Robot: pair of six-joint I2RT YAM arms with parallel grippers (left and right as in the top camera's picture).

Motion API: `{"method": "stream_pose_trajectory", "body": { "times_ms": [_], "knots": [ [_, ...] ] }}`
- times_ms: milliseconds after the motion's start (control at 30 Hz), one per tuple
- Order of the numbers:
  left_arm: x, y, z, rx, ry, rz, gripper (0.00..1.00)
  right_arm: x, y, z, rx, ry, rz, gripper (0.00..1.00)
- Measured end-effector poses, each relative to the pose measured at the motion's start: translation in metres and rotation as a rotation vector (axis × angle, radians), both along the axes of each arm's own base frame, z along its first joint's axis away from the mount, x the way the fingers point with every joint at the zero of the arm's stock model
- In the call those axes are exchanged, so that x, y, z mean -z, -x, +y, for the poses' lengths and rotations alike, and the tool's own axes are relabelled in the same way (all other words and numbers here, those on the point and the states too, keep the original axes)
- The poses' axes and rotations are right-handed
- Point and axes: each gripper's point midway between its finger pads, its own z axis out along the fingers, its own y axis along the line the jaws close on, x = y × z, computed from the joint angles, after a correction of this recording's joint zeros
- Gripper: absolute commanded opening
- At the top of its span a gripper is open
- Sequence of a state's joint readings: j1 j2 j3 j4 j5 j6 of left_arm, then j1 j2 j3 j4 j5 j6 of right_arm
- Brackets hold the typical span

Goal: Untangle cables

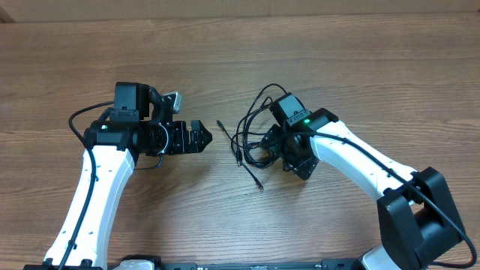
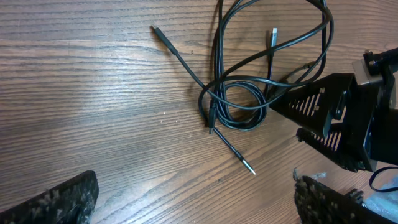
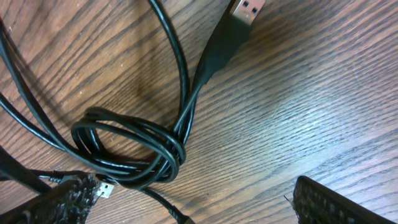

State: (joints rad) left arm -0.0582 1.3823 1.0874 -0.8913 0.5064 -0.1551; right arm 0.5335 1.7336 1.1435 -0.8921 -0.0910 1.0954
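The right gripper moves down onto the bundle of cables at the coil's edge (image 3: 176, 147) next, one open finger each side. The cables run close together there.
The cables (image 1: 251, 139) are thin black cords tangled in loops at the table's middle. In the left wrist view the tangle (image 2: 239, 102) has a coiled knot, a silver-tipped plug (image 2: 247, 167) pointing toward me and another end (image 2: 157, 31) at the far left. In the right wrist view the coil (image 3: 134, 152) lies by my left finger, with a USB plug (image 3: 245, 9) at the top and a small white-tipped plug (image 3: 104, 188). My left gripper (image 1: 204, 136) is open, left of the tangle and apart from it. My right gripper (image 1: 279, 154) is open, low over the tangle.
The wooden table (image 1: 360, 67) spreads all round. The right arm's black wrist (image 2: 348, 118) shows in the left wrist view beside the tangle. The left arm's own thick black wire (image 1: 79, 120) loops at its left.
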Motion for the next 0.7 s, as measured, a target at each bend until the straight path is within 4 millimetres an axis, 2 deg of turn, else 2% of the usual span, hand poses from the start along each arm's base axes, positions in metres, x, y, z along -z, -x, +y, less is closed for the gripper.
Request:
{"method": "stream_pose_trajectory", "body": {
  "times_ms": [400,500,700],
  "knots": [
    [0.000,-0.001,0.000,-0.001,-0.003,-0.002,1.00,0.007,0.001,-0.004,-0.005,0.025,-0.014,1.00],
    [0.000,-0.001,0.000,-0.001,-0.002,-0.007,1.00,0.012,-0.006,0.002,-0.012,0.012,-0.062,1.00],
    [0.000,-0.002,0.001,-0.003,-0.006,-0.009,1.00,0.029,0.001,0.016,-0.057,-0.014,-0.108,1.00]
  ]
}}
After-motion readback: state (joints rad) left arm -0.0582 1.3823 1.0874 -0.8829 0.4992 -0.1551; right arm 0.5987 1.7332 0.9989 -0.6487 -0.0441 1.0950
